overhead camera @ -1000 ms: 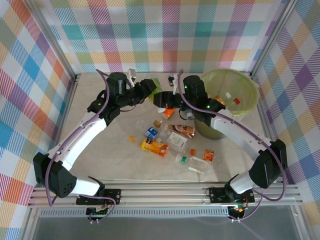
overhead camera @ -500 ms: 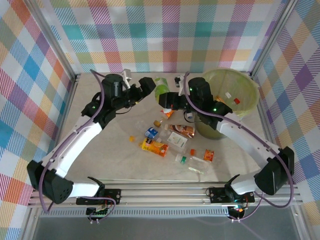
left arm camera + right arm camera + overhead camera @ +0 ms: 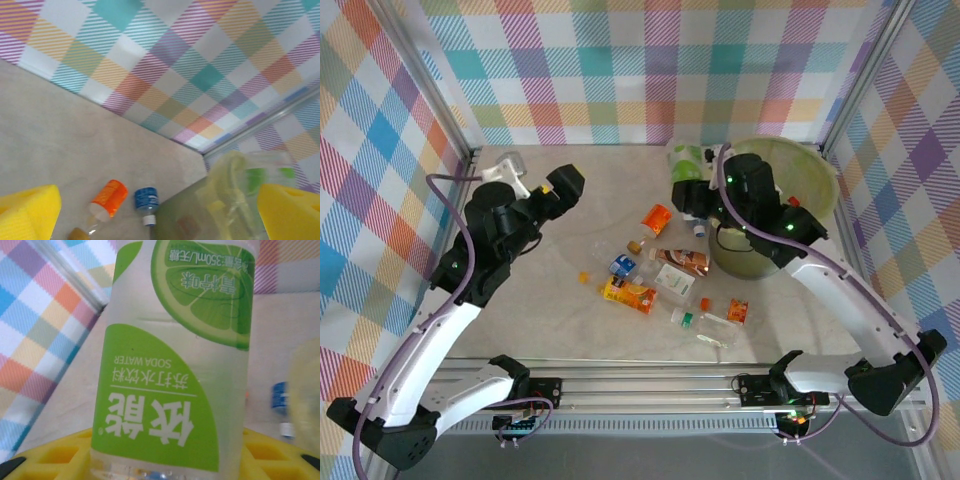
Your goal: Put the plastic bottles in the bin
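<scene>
The bin's opening [image 3: 796,176] is beside my right gripper, beneath its arm, so the gripper will next swing sideways over it and let go of the clear bottle there.
My right gripper [image 3: 692,193] is shut on a clear bottle with a green lime label [image 3: 685,160], holding it just left of the bin [image 3: 790,148]. The wrist view shows that bottle [image 3: 180,365] upside down between the yellow fingers [image 3: 55,455]. Empty and open, my left gripper [image 3: 565,185] is drawn back to the left; its yellow pads [image 3: 25,212] stand wide apart. Several plastic bottles lie mid-table: an orange one [image 3: 657,217], a blue-labelled one [image 3: 620,265], a copper one [image 3: 682,260] and an orange-labelled one [image 3: 630,294]. The orange bottle [image 3: 109,198] and a blue bottle [image 3: 146,200] lie beside the bin [image 3: 225,200].
The bin holds a few plastic bottles [image 3: 794,202]. Small loose caps [image 3: 583,277] lie left of the bottles. A clear bottle [image 3: 705,322] and an orange one [image 3: 737,310] lie nearer the front. Plaid walls and metal posts [image 3: 470,160] close the table in.
The left gripper opened, let go of the green-labelled bottle and swung back to the left. The right gripper kept the bottle and carried it right, up to the bin's rim.
</scene>
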